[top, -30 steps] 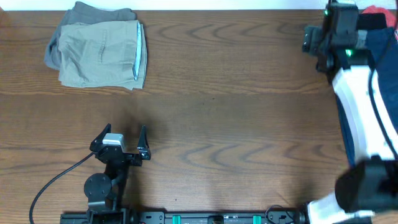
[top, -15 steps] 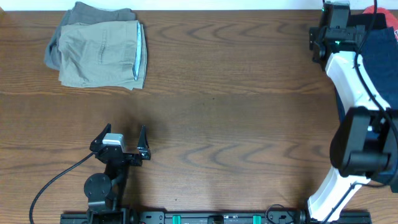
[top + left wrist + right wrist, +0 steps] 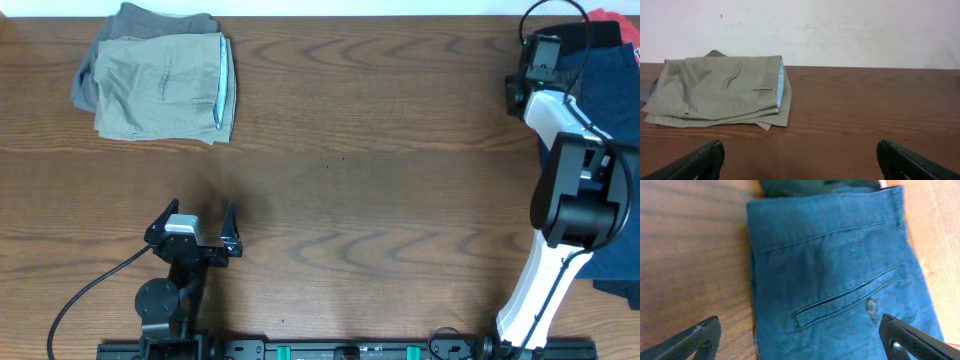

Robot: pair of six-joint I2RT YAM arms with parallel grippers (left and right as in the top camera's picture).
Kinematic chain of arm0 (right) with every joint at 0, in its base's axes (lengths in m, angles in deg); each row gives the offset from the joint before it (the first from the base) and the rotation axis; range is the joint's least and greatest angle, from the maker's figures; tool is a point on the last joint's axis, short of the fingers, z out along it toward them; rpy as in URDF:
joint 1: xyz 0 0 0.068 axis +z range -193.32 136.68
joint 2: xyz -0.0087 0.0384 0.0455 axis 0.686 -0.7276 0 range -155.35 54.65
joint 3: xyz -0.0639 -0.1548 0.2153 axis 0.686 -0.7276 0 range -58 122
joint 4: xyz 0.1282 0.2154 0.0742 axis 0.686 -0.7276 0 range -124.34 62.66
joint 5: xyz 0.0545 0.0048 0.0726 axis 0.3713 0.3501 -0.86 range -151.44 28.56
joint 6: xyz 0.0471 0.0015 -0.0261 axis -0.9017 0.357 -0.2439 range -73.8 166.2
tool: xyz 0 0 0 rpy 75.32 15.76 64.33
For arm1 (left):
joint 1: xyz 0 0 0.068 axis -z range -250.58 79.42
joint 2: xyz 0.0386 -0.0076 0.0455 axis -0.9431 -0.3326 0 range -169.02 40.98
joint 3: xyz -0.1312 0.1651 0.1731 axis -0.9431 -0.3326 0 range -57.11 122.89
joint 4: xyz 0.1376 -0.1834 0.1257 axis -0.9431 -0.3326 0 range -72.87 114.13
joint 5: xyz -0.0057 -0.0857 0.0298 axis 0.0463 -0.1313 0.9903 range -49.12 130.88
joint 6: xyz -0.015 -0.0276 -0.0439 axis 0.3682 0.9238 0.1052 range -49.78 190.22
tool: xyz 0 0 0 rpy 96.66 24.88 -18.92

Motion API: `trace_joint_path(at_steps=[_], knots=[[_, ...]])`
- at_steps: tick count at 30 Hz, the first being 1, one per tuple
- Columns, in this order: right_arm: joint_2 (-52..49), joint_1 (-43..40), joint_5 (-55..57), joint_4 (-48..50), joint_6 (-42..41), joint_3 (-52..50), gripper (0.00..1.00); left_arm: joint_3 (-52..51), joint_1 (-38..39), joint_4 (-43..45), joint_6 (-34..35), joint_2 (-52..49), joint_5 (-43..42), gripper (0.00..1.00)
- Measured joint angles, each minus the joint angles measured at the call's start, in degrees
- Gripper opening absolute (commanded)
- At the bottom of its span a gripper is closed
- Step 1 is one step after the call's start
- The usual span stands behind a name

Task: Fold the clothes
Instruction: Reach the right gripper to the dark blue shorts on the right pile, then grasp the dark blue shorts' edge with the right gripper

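The right gripper comes down onto that edge next, as the side edge (image 3: 761,331) beside the pocket of the navy shorts (image 3: 835,275) lies just below it, between its open fingers.
Dark navy shorts (image 3: 835,275) with a welt back pocket and button fill the right wrist view; overhead they lie at the far right table edge (image 3: 612,85). My right gripper (image 3: 800,342) is open and empty just above them, one finger over the wood, the other over the fabric; overhead the right arm's wrist (image 3: 540,62) sits at the back right. My left gripper (image 3: 800,160) is open and empty, low over bare wood at the front left (image 3: 195,232). Folded khaki shorts (image 3: 160,85) lie at the back left and show in the left wrist view (image 3: 720,90).
A black garment (image 3: 815,186) lies beyond the navy shorts' waistband, and a red cloth (image 3: 605,17) shows at the back right corner. A grey garment (image 3: 150,20) lies under the khaki shorts. A white wall (image 3: 815,30) backs the table.
The right arm has come down, bringing its gripper low over the navy shorts. The left arm has not moved.
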Motion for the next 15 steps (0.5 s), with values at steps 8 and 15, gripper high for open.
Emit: trace_joint_path(at_steps=[8, 15], knots=[[-2.1, -1.0, 0.2, 1.1, 1.5, 0.2, 0.96, 0.0, 0.0, 0.0, 0.0, 0.0, 0.0, 0.98], [-2.4, -2.6, 0.2, 1.4, 1.9, 0.2, 0.85, 0.0, 0.0, 0.0, 0.0, 0.0, 0.0, 0.98]])
